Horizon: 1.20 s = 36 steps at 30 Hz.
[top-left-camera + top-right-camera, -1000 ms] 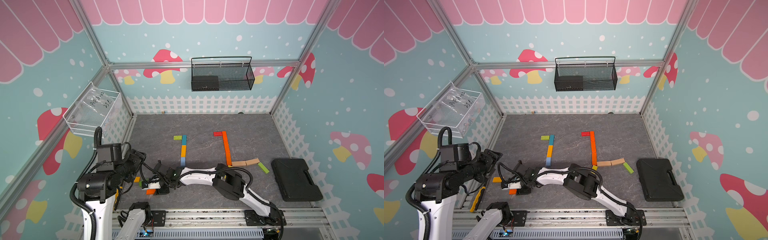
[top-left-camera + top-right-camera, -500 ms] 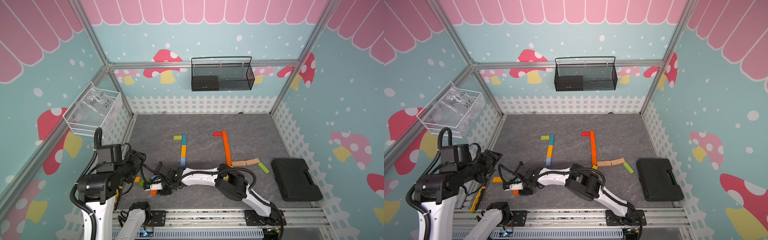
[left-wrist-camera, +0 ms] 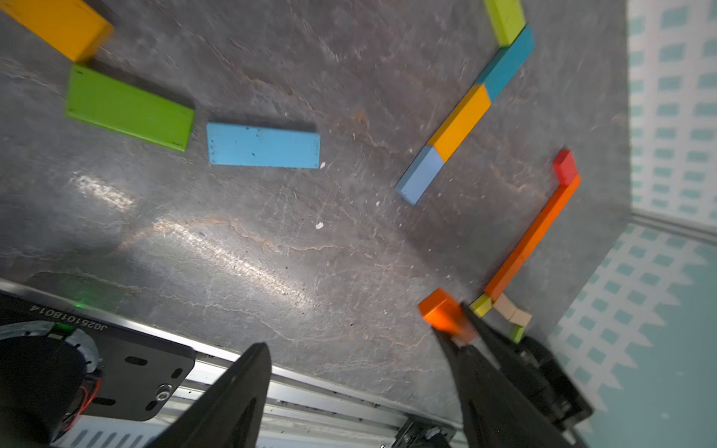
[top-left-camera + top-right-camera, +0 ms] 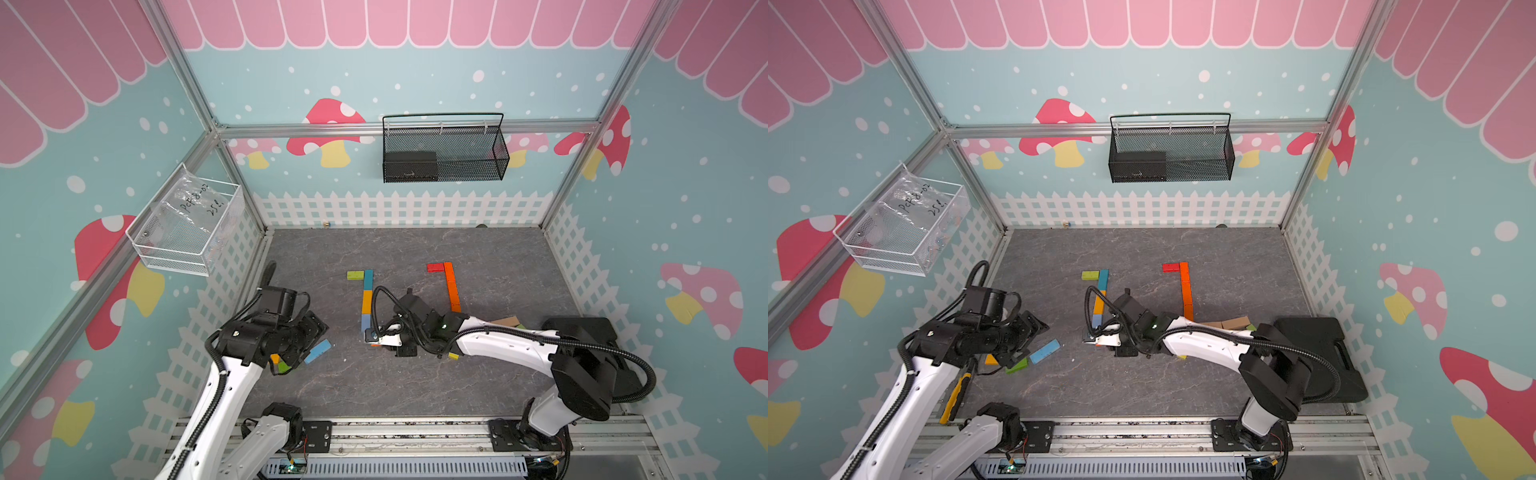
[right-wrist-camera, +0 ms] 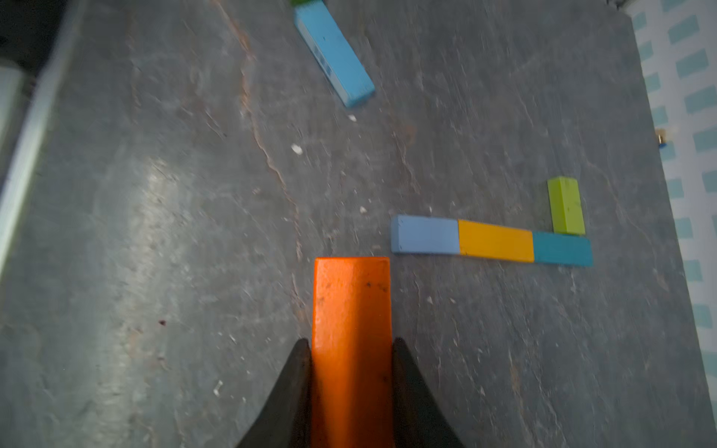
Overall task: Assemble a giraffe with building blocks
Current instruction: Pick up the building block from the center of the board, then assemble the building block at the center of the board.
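My right gripper moves down and outward next and releases the orange block beside the grey-blue block's side toward the orange bar, which is bare.
My right gripper is shut on an orange building block that sticks out ahead of its jaws. In a top view the right gripper hovers just off the near end of a column of grey-blue, yellow and teal blocks, which has a green block at its far end. To the right lies a long orange bar with a red block at its top. A blue block, a green one and a yellow one lie loose by my left gripper, which is open and empty.
Tan blocks and a small yellow-green one lie partly under the right arm. A black case sits at the right wall. A black wire basket hangs on the back wall and a clear bin on the left wall.
The right gripper has carried the orange block from beside the left arm to the right and farther back, to the near end of the column. The left arm has come down.
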Tool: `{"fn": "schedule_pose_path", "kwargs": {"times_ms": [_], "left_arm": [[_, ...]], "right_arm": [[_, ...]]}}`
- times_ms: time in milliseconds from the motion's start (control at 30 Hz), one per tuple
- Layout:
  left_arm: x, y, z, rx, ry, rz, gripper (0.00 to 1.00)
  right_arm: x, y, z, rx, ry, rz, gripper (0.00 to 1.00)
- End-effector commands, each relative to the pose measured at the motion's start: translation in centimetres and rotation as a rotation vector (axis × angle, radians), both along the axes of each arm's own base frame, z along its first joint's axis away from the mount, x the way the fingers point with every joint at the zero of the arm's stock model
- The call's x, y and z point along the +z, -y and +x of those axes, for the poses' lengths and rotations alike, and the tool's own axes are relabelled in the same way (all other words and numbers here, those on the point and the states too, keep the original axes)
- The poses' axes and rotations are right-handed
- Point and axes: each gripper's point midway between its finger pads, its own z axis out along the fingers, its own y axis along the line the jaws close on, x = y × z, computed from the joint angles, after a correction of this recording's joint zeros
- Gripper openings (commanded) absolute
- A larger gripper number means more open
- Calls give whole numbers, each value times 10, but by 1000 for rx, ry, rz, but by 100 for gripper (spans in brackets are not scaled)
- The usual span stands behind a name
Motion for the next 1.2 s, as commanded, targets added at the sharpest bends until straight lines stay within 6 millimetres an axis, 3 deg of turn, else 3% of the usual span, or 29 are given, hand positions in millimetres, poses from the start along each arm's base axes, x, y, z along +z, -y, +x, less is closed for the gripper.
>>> {"fn": "schedule_pose_path", "kwargs": {"times_ms": [0,167,533,933,1167], "left_arm": [[-5,7,18,23,53,-6,79],[-9,6,26,12,65,13,79],[-9,4,28,7,71,16,79],[-9,-3,25,24,70,4,79],[-7,-9,25,40,74,11,79]], "right_arm": [[-26,18,17,0,7,-75,2],[-50,23,40,-46,-32,-102,3],[-90,0,56,-34,-104,-104,6],[-102,-11,55,5,-149,-97,12],[-105,-12,56,11,-160,-109,25]]}}
